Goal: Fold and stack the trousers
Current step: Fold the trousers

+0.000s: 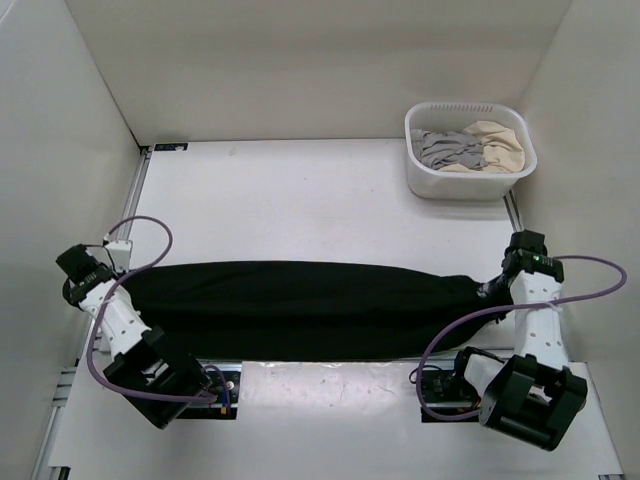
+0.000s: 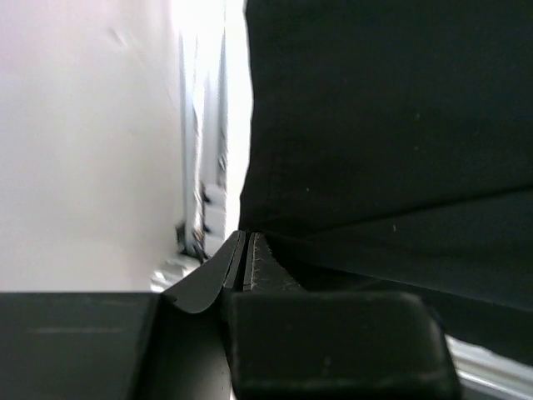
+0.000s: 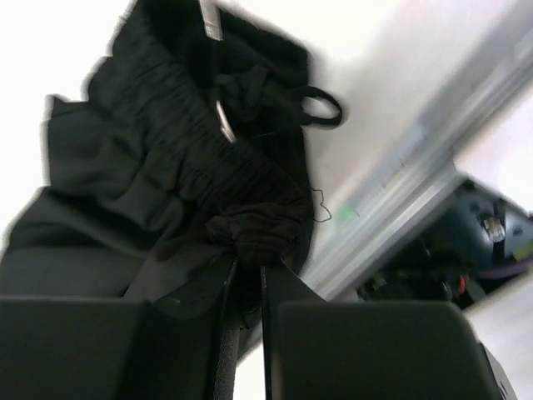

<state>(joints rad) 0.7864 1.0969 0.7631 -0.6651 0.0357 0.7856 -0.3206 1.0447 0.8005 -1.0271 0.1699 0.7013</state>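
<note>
My right gripper draws back and down to the tabletop by the near bar (image 1: 493,333) next. It then releases the trousers' waistband end, since the trousers (image 1: 300,308) stretch straight between both grippers.
The black trousers (image 1: 300,308) lie stretched lengthwise across the near part of the table, held at both ends. My left gripper (image 1: 126,287) is at their left end. In the left wrist view its jaws (image 2: 244,239) are pressed together on the fabric edge, and the black cloth (image 2: 383,125) fills the right side. My right gripper (image 1: 494,291) is at the right end. There the right gripper (image 3: 247,265) is shut on a bunch of the gathered waistband (image 3: 258,221), with a drawstring loop (image 3: 323,107) beyond it.
A white basket (image 1: 467,107) stands at the back right, holding a grey garment (image 1: 445,148) and a beige garment (image 1: 497,150). White walls enclose the table on the left, back and right. Purple cables loop from both arms near the front edge.
</note>
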